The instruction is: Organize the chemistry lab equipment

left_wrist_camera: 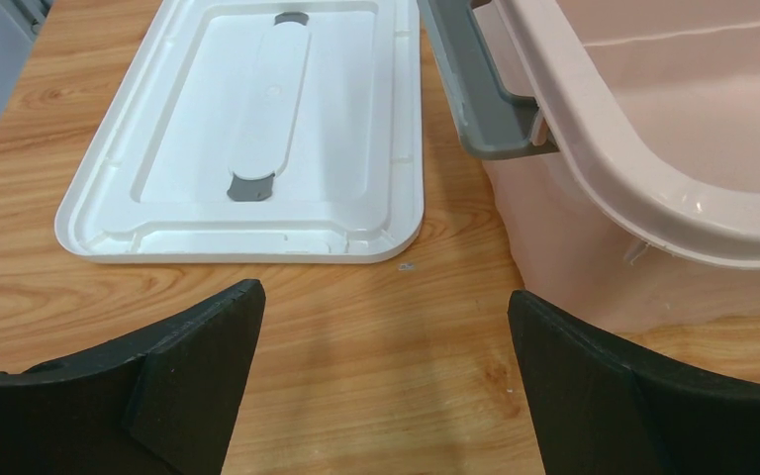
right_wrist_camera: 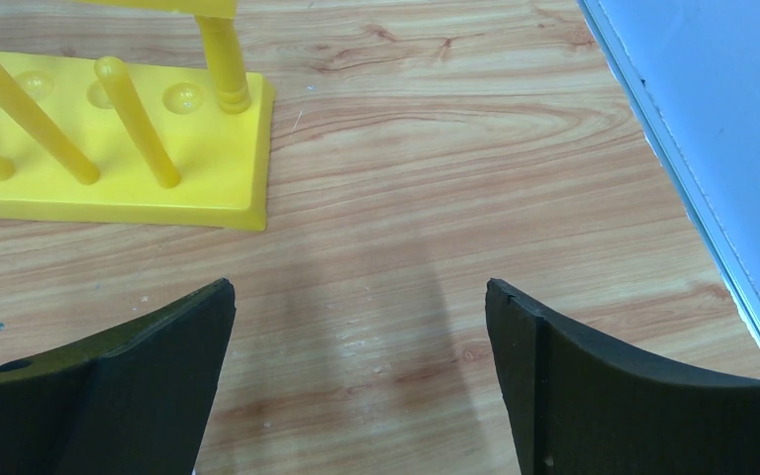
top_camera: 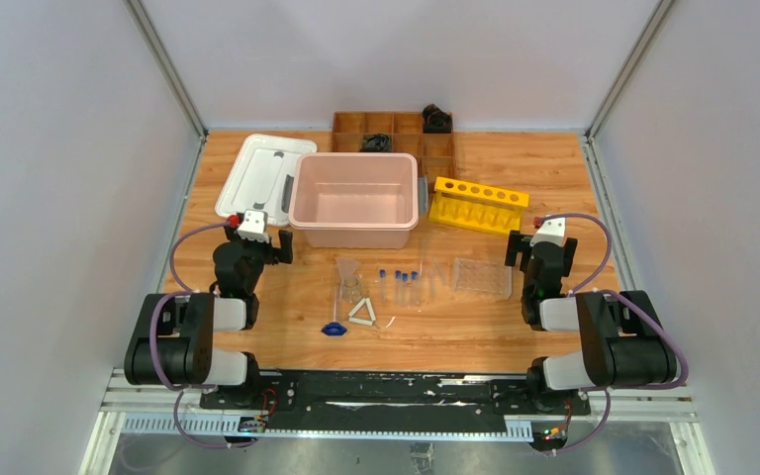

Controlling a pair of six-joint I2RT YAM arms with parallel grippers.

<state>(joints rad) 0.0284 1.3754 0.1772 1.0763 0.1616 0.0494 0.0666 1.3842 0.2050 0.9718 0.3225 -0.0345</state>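
I will next move my right gripper across and down onto the long clear tube's far part [top_camera: 423,250], which lies uncovered below the gripper and to its left in the top view.
Several small blue-capped tubes [top_camera: 402,283] lie on the table's middle, between a clear glass funnel [top_camera: 348,278] on their left and a clear tube rack [top_camera: 481,277] on their right. A white triangle [top_camera: 361,313] and a small blue piece [top_camera: 333,329] lie nearer the arms. My left gripper [top_camera: 254,238] [left_wrist_camera: 386,297] stands open over bare wood left of these, holding nothing. At the right, my right gripper [top_camera: 544,240] [right_wrist_camera: 359,292] is open too, over bare wood just short of a yellow rack [right_wrist_camera: 109,203], with nothing between its fingers.
A pink bin [top_camera: 356,201] [left_wrist_camera: 653,188] sits at the middle back with its white lid [top_camera: 262,176] [left_wrist_camera: 257,139] flat to its left. The yellow rack [top_camera: 479,205] stands to the bin's right. A brown wooden compartment tray [top_camera: 396,134] holds black objects at the far edge. Walls close both sides.
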